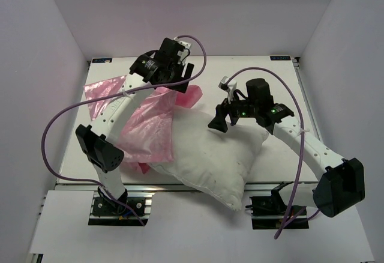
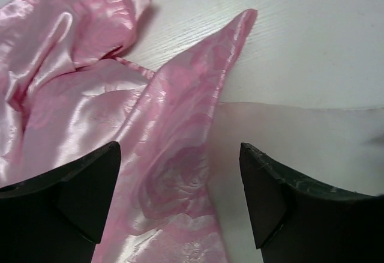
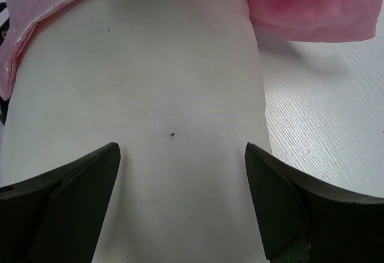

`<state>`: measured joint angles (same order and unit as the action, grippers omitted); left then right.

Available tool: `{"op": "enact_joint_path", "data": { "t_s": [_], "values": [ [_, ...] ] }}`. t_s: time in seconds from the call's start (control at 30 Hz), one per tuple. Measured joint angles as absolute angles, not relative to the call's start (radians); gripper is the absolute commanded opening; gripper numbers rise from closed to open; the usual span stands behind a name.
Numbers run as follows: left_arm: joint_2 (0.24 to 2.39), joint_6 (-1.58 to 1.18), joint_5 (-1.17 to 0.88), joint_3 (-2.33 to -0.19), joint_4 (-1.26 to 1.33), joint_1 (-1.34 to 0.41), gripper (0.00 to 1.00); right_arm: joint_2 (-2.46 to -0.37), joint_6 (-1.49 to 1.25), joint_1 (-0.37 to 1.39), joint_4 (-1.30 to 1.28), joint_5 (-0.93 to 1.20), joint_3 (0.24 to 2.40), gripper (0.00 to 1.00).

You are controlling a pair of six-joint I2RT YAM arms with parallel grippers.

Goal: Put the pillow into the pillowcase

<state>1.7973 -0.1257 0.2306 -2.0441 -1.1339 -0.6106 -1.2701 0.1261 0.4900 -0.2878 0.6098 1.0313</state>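
Observation:
My left gripper lowers and draws slightly back onto the fold of the pillowcase's edge [image 1: 171,102] next, since that fold lies beneath its open fingers beside the pillow [image 1: 210,155].
The white pillow [image 1: 210,155] lies diagonally across the table's middle, its near corner hanging over the front edge. The crumpled pink pillowcase [image 1: 147,128] lies to its left and over its left end; I cannot tell whether that end is inside it. My left gripper [image 1: 185,75] hovers open over the pillowcase's far part, with a fold of the pillowcase [image 2: 168,155] and the pillow's edge [image 2: 300,131] beneath its jaws. My right gripper [image 1: 221,120] stands open just above the pillow's far end, the pillow [image 3: 150,83] beneath it and the pillowcase [image 3: 312,5] beyond. Neither gripper holds anything.
White walls enclose the white table [image 1: 288,89] at the left, back and right. Purple cables [image 1: 54,131] loop beside each arm. Bare tabletop [image 3: 324,125] shows right of the pillow, and more tabletop [image 2: 300,35] beyond the pillowcase.

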Motion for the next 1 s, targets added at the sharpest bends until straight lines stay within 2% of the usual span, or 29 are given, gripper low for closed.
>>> {"op": "enact_joint_path", "data": {
  "t_s": [0.27,0.33,0.37,0.4,0.5,0.57,0.67,0.7,0.73,0.77,0.8,0.83,1.0],
  "values": [
    [1.804,-0.092,0.308,-1.937,-1.150,-0.619,0.76,-1.365,0.075,0.490,-0.293,0.612,1.042,0.89],
    [1.805,-0.092,0.307,-1.878,-1.150,-0.619,0.66,-1.404,0.047,0.492,-0.299,0.617,1.063,0.89],
    [1.805,-0.094,0.307,-1.852,-1.147,-0.619,0.59,-1.420,0.032,0.494,-0.299,0.618,1.076,0.89],
    [1.805,-0.094,0.306,-1.825,-1.145,-0.619,0.40,-1.435,0.021,0.496,-0.300,0.622,1.092,0.89],
    [1.805,-0.103,0.305,-1.777,-1.148,-0.619,0.00,-1.477,-0.014,0.514,-0.312,0.617,1.146,0.89],
    [1.805,-0.109,0.307,-1.772,-1.156,-0.619,0.00,-1.505,-0.028,0.540,-0.318,0.603,1.172,0.88],
    [1.805,-0.130,0.301,-1.795,-1.168,-0.619,0.00,-1.551,-0.046,0.588,-0.319,0.587,1.182,0.64],
    [1.806,-0.140,0.289,-1.819,-1.177,-0.619,0.00,-1.575,-0.056,0.606,-0.322,0.584,1.182,0.48],
    [1.806,-0.155,0.268,-1.853,-1.183,-0.619,0.00,-1.597,-0.062,0.619,-0.321,0.583,1.183,0.38],
    [1.806,-0.169,0.247,-1.891,-1.185,-0.619,0.00,-1.621,-0.071,0.631,-0.320,0.584,1.184,0.16],
    [1.806,-0.186,0.219,-1.938,-1.185,-0.619,0.00,-1.645,-0.082,0.641,-0.318,0.587,1.188,0.05],
    [1.805,-0.204,0.188,-1.985,-1.180,-0.618,0.00,-1.663,-0.093,0.647,-0.315,0.589,1.194,0.00],
    [1.762,-0.306,0.019,-2.101,-1.106,-0.618,0.00,-1.716,-0.193,0.657,-0.296,0.617,1.264,0.00]
  ]
}}
